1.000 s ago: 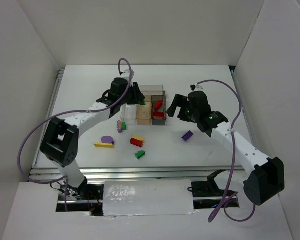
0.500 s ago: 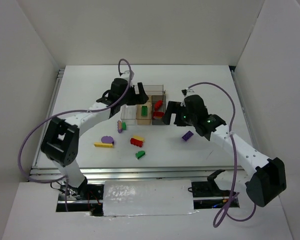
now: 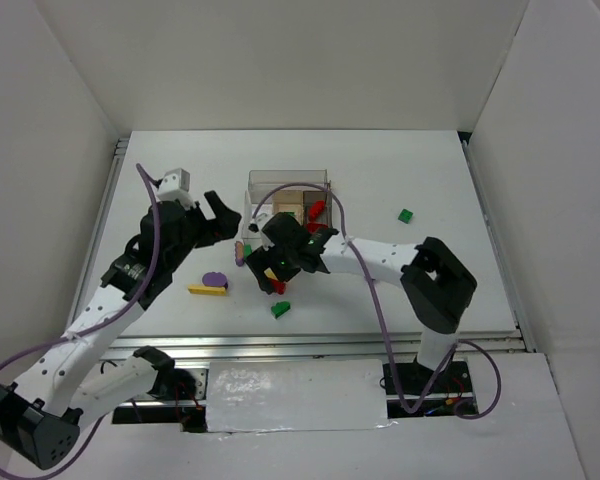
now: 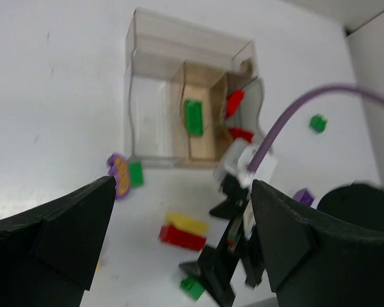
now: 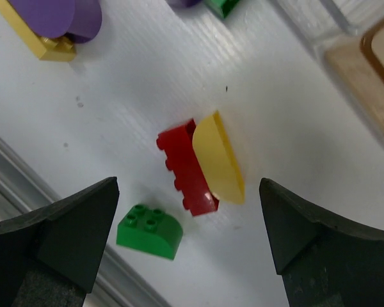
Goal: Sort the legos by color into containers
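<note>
The pair lies below between the open fingers. Next, my right gripper comes down onto the joined red and yellow legos and closes across their long sides.
My right gripper (image 3: 273,275) (image 5: 189,185) hangs open just above a red lego (image 5: 187,169) joined to a yellow lego (image 5: 219,160), touching neither. A green lego (image 5: 149,230) (image 3: 280,309) lies beside them. My left gripper (image 3: 224,218) (image 4: 182,185) is open and empty, left of the containers (image 3: 290,200) (image 4: 179,83). The tan container holds a green lego (image 4: 193,117); the dark one holds red legos (image 4: 235,99). A purple-and-yellow piece (image 3: 210,285) and a purple and green pair (image 3: 242,250) lie on the table.
A small green lego (image 3: 405,215) (image 4: 317,123) sits alone on the right of the table. A purple brick (image 4: 303,195) lies by the right arm. The right arm (image 3: 380,260) stretches across the table's middle. White walls enclose the table.
My left gripper opened, leaving a green lego in the tan container, and drew back left. The right arm swung left over the red and yellow legos. A green lego now lies at the right.
</note>
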Controlling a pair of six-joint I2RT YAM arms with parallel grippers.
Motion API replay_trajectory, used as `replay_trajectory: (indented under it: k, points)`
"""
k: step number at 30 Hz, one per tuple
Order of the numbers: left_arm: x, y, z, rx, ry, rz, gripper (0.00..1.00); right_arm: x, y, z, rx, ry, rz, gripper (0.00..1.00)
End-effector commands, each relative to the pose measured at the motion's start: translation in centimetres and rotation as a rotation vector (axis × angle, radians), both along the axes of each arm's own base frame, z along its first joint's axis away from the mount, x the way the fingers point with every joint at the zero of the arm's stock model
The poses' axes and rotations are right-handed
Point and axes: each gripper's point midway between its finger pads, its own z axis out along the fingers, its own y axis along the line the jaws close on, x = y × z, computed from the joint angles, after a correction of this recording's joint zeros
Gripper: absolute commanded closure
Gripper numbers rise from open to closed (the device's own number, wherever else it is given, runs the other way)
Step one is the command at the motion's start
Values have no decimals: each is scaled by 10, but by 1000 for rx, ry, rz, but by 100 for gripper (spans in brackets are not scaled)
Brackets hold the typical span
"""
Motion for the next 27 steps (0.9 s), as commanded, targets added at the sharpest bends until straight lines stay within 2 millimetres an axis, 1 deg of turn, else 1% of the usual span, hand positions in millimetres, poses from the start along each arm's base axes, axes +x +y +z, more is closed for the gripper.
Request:
replay_trajectory:
  k: [1,2,4,5,7,8,11,14,15,16,17,18,19,20,22,23,24,26,27]
  points:
    - [-31,3,-39,55,118,-64,1,22,13,11,-39,-106,76,3]
    - [-40,5,-37,51,112,-75,1,21,15,4,-53,-90,93,3]
    - [-51,9,-38,58,114,-89,1,24,17,-5,-83,-80,103,4]
    - [-53,10,-33,57,98,-90,0,25,18,-7,-92,-77,108,4]
    - [-58,16,-35,71,106,-75,0,27,20,-14,-110,-69,119,5]
    - [-61,17,-30,66,93,-74,1,27,20,-17,-115,-65,119,5]
    - [-63,17,-26,64,81,-81,0,24,19,-26,-127,-40,133,7]
    - [-62,16,-28,64,84,-84,1,25,16,-35,-152,-40,124,16]
    - [-61,15,-28,63,81,-89,0,26,16,-36,-162,-45,121,22]
    - [-61,13,-29,63,85,-97,0,26,14,-39,-173,-42,116,27]
    - [-61,12,-30,58,86,-101,0,27,13,-40,-175,-43,115,36]
    - [-61,11,-31,60,89,-105,1,26,12,-40,-175,-42,113,40]
    - [-60,10,-32,59,89,-106,0,31,12,-34,-169,-74,96,43]
    - [-59,10,-32,59,90,-106,1,32,12,-29,-158,-88,87,49]
    - [-59,9,-33,57,90,-110,0,36,10,-17,-138,-130,66,52]
    - [-59,8,-33,57,92,-113,0,37,9,-12,-132,-141,64,56]
    - [-59,7,-34,56,93,-118,1,38,7,-3,-122,-159,55,58]
    - [-58,7,-34,53,92,-118,1,40,5,7,-113,-181,46,65]
    - [-59,6,-33,49,85,-121,0,39,2,16,-103,-199,36,66]
